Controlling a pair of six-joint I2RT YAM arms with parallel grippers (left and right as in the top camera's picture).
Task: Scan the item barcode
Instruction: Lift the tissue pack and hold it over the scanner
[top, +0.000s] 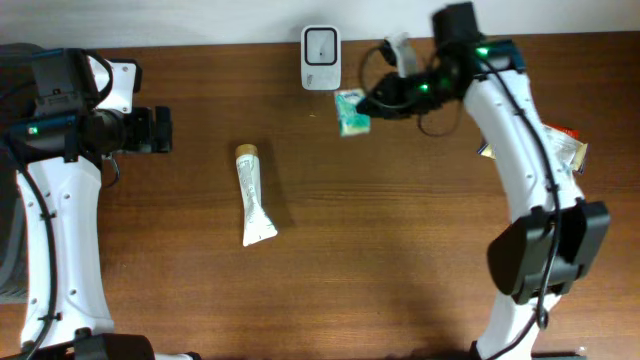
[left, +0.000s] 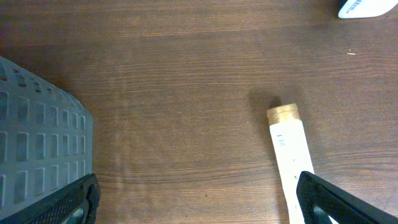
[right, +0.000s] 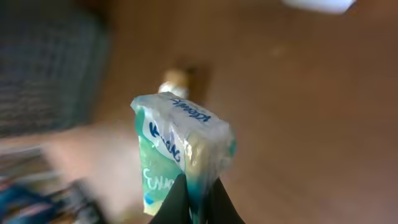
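Note:
My right gripper holds the tissue pack and needs to carry it over the white barcode scanner (top: 321, 44) next. It should then lower the pack and release it beside the packaged items, since the tabletop there is bare.
My right gripper (top: 372, 104) is shut on a green and white tissue pack (top: 351, 111), held above the table just right of the white barcode scanner (top: 321, 44) at the back edge. In the right wrist view the tissue pack (right: 180, 149) fills the centre, pinched at its lower edge between the black fingertips (right: 175, 202). My left gripper (top: 160, 130) hangs open at the left with nothing in it. Its wide-apart fingers (left: 74, 202) frame bare wood in the left wrist view.
A white tube with a tan cap (top: 253, 196) lies on the table left of centre; the tube (left: 289, 149) also shows beside my left gripper's right finger. A grey perforated basket (left: 37, 143) stands at the far left. Some packaged items (top: 565, 145) lie at the right edge.

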